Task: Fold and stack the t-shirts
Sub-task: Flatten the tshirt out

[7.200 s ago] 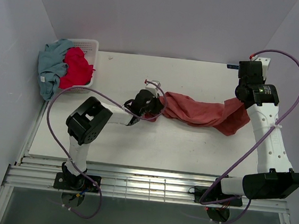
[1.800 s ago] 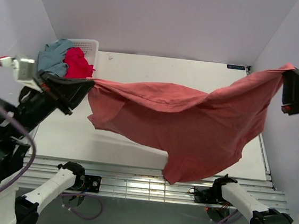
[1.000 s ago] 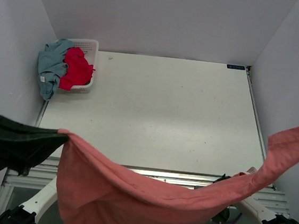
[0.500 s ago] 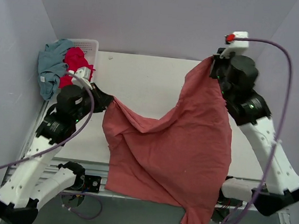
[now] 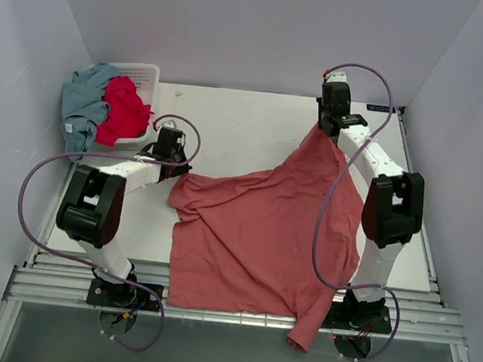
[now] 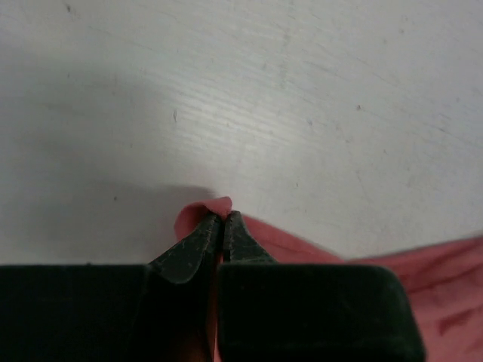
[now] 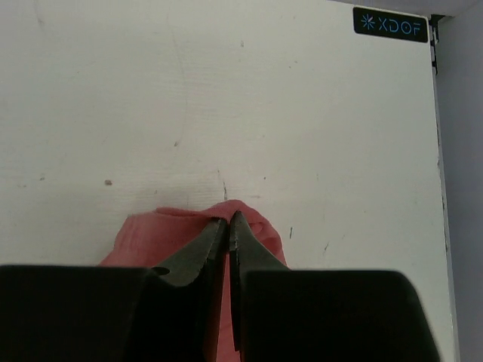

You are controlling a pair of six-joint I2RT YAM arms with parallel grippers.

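Note:
I will move the pinched corner low and outward with my left gripper next and release it beside the basket, because the tabletop is bare outward of the gripper.
The dusty salmon-red t-shirt [image 5: 262, 231] lies spread and wrinkled over the table's middle and right. One lower corner [image 5: 303, 333] hangs over the front edge. My left gripper [image 5: 175, 171] is low at the shirt's left corner, shut on a pinch of the cloth [image 6: 198, 216]. My right gripper [image 5: 320, 129] is shut on the far right corner [image 7: 249, 215], well above the table. In the wrist views both gripper tips [image 6: 223, 217] [image 7: 228, 220] clamp red cloth above the white surface. The crimson t-shirt [image 5: 125, 108] and the grey-blue t-shirt [image 5: 79, 110] sit bunched in the basket.
The white lattice basket [image 5: 145, 74] stands at the far left corner, the grey-blue shirt drooping over its left side. Walls close in on the left, back and right. Bare white table [image 5: 247, 125] lies behind the spread shirt. A metal rail [image 5: 212, 299] runs along the front edge.
Both arms have come down and the salmon-red shirt, hanging in the air half a second ago, now rests spread on the table except for its raised far right corner. Both grippers still hold its corners.

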